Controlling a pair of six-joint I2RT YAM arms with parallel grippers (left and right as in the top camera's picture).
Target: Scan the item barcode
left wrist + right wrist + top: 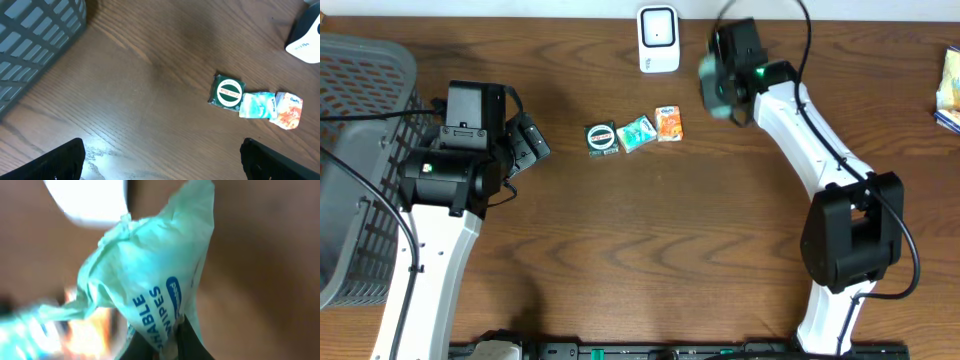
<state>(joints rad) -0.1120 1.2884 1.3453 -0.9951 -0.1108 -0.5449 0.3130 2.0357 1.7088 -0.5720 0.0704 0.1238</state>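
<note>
The packet hangs beside the scanner [659,38] in my right gripper. Next, my right gripper will sweep across that scanner, then move to the bare table [899,119] beside the colourful package and release.
A pale green wipes packet [150,275] with blue lettering hangs from my right gripper [170,347], which is shut on its lower edge. From overhead the packet [709,80] is a blur beside the white barcode scanner [659,38], held by the right gripper [722,95] just right of it. The scanner [85,200] shows blurred behind the packet. My left gripper [527,146] is open over bare table, left of a row of three small packets: green round-label [602,138], teal [636,132] and orange [668,123]. The left wrist view shows its fingers [60,160] wide apart.
A grey mesh basket [360,150] stands at the left edge, its corner also in the left wrist view [35,35]. A colourful package [948,90] lies at the far right edge. The right arm's base stands at the front right.
</note>
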